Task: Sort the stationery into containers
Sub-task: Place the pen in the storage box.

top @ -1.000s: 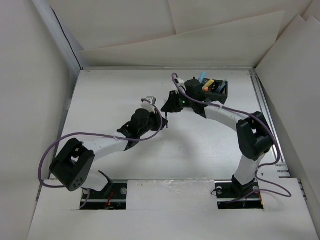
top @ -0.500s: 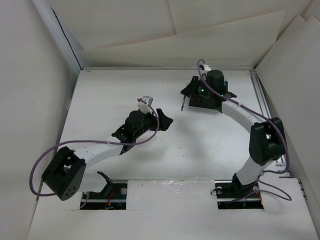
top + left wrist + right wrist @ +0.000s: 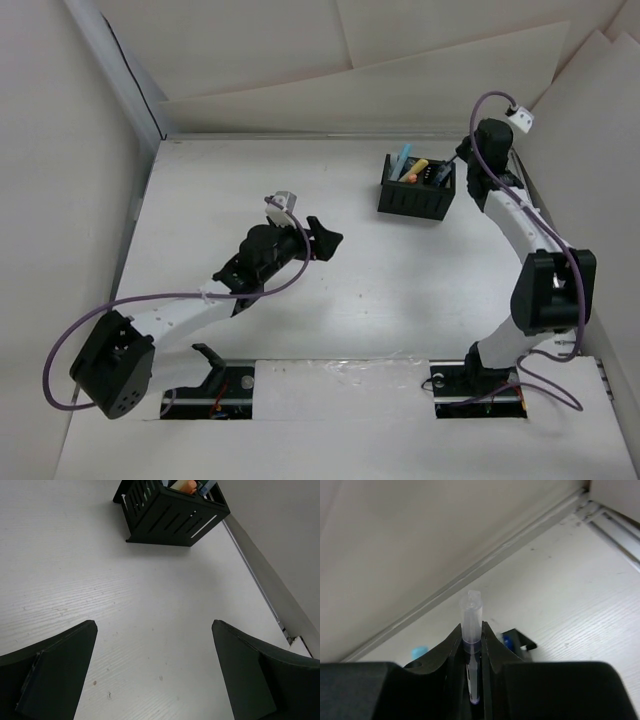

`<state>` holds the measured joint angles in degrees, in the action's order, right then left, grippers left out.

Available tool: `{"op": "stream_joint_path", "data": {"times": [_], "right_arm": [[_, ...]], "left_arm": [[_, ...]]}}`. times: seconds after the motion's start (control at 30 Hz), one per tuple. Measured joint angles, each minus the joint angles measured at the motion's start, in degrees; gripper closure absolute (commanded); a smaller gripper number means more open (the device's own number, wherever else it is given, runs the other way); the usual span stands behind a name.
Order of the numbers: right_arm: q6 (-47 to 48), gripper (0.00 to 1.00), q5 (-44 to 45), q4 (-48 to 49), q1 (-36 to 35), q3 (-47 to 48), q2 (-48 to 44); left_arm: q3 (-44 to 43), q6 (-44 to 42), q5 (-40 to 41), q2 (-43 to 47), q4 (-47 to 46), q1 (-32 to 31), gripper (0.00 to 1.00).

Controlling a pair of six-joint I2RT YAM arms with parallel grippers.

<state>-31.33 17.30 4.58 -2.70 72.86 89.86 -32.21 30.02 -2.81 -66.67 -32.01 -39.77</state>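
Note:
The robot's right gripper needs to move down and to the left in the top view next, to the container's section with the blue pen, then lower and let go of the clear-capped pen there.
The black two-compartment container [image 3: 417, 190] stands at the back right of the table. A light blue pen [image 3: 403, 159] and a yellow-orange one [image 3: 421, 164] stick up out of it. My right gripper [image 3: 464, 160] hangs just right of the box, shut on a clear-capped white pen [image 3: 471, 622] that points up between its fingers [image 3: 451, 652]. In the right wrist view, a blue pen [image 3: 507, 641], a light blue one [image 3: 420, 651] and a box corner [image 3: 524, 642] peek past the jaws. My left gripper [image 3: 323, 240] is open above bare table, the container [image 3: 170, 511] well ahead of it.
A raised metal rail [image 3: 520, 190] runs along the table's right edge, close to the right arm. White walls [image 3: 330, 90] close in the back and sides. Purple cables [image 3: 150, 300] loop off both arms.
My left gripper has opened wide and drawn back to the left. My right arm has swung with the pen from the table's middle, past the container, to its right side.

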Motion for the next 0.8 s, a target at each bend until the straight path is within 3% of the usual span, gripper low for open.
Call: {"op": "stream_joint_path", "data": {"times": [0.23, 0.37, 0.47, 0.5, 0.6, 0.63, 0.73, 0.8], "right_arm": [[2.45, 0.97, 9.81, -0.09, -2.08, 4.57, 10.21], [3.65, 0.92, 12.66, -0.07, -4.55, 5.09, 12.41], [4.48, 0.78, 15.17, -0.04, -6.78, 5.09, 12.59], [4.61, 0.68, 15.69, 0.02, -7.32, 5.09, 12.61], [5.14, 0.51, 17.22, 0.15, -9.07, 5.09, 12.66], [5.35, 0.40, 17.55, 0.17, -9.46, 5.07, 12.66], [5.44, 0.23, 18.18, 0.31, -10.03, 4.63, 12.48], [5.03, 0.18, 18.40, 0.11, -10.03, 3.30, 11.32]], "left_arm": [[0.81, -0.79, -0.07, 1.77, 0.66, 0.00, 0.00], [1.03, -0.79, 1.16, 5.05, 1.14, 0.00, 0.00], [1.11, -0.79, 3.19, 7.82, 1.53, 0.00, 0.00], [1.14, -0.79, 3.85, 8.66, 1.57, 0.00, 0.00], [1.60, -0.15, 6.25, 11.02, 2.16, 0.00, 0.00], [1.70, 0.13, 7.08, 11.78, 2.73, 0.00, 0.00], [1.77, 0.87, 9.09, 13.64, 4.07, 0.00, 0.00], [1.77, 1.14, 9.64, 14.86, 4.87, 0.00, 0.00]]}}
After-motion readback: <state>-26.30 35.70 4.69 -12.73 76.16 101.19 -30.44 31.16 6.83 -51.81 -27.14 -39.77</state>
